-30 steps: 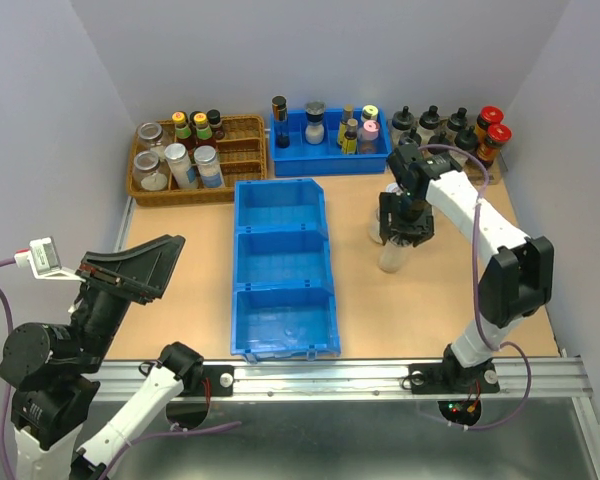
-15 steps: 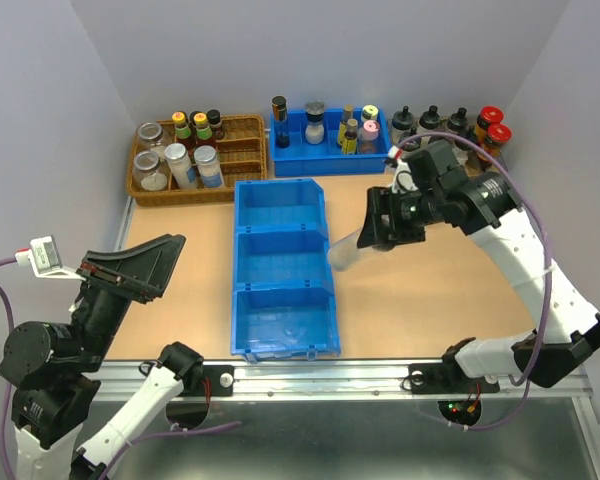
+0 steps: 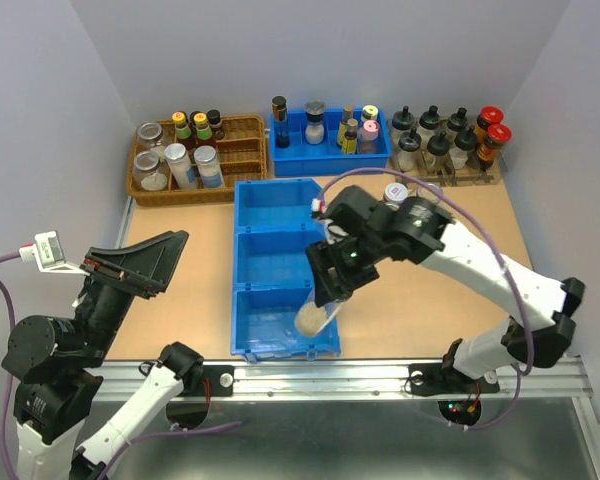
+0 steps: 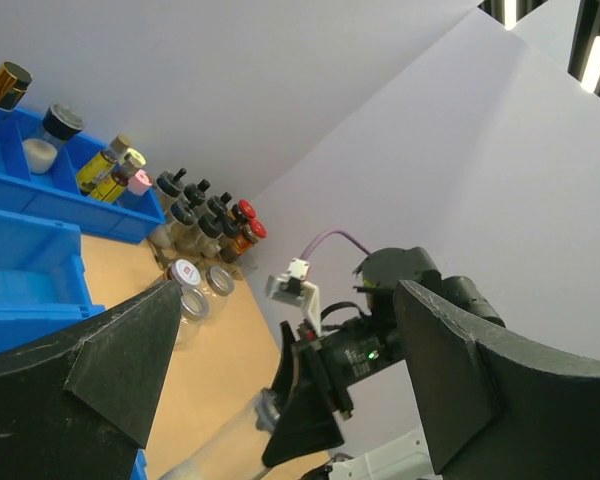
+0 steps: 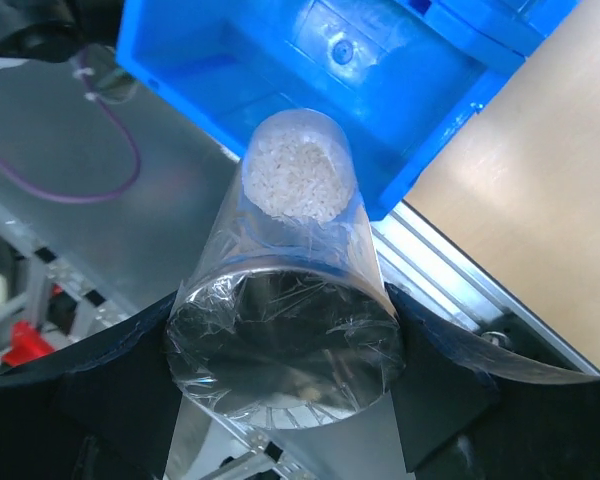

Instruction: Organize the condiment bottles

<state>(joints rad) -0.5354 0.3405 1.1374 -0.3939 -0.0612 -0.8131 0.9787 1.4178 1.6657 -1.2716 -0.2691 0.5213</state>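
My right gripper will go left in the top view, then down to release the jar in the bin's empty-bottomed near section.
My right gripper point(image 3: 332, 283) is shut on a clear jar of white grains point(image 3: 316, 312). It holds the jar tilted, base down, over the near compartment of the blue three-compartment bin point(image 3: 280, 205). In the right wrist view the jar point(image 5: 292, 250) fills the space between my fingers, and the bin's near compartment point(image 5: 280, 70) lies beyond it. My left gripper point(image 3: 130, 265) is raised at the left, open and empty. The left wrist view shows its gripper point(image 4: 285, 300) wide open, with the right arm and the jar point(image 4: 215, 450) beyond it.
A wicker basket point(image 3: 242, 127) of bottles stands at the back left. A blue tray point(image 3: 325, 162) of bottles is at the back centre. A row of dark-capped bottles point(image 3: 445, 135) is at the back right. Metal-lidded jars point(image 3: 395, 192) stand on the table right of the bin.
My right arm carried the jar from the right of the table leftward and nearer. The jar is now tilted over the bin's near compartment. The left arm has not moved.
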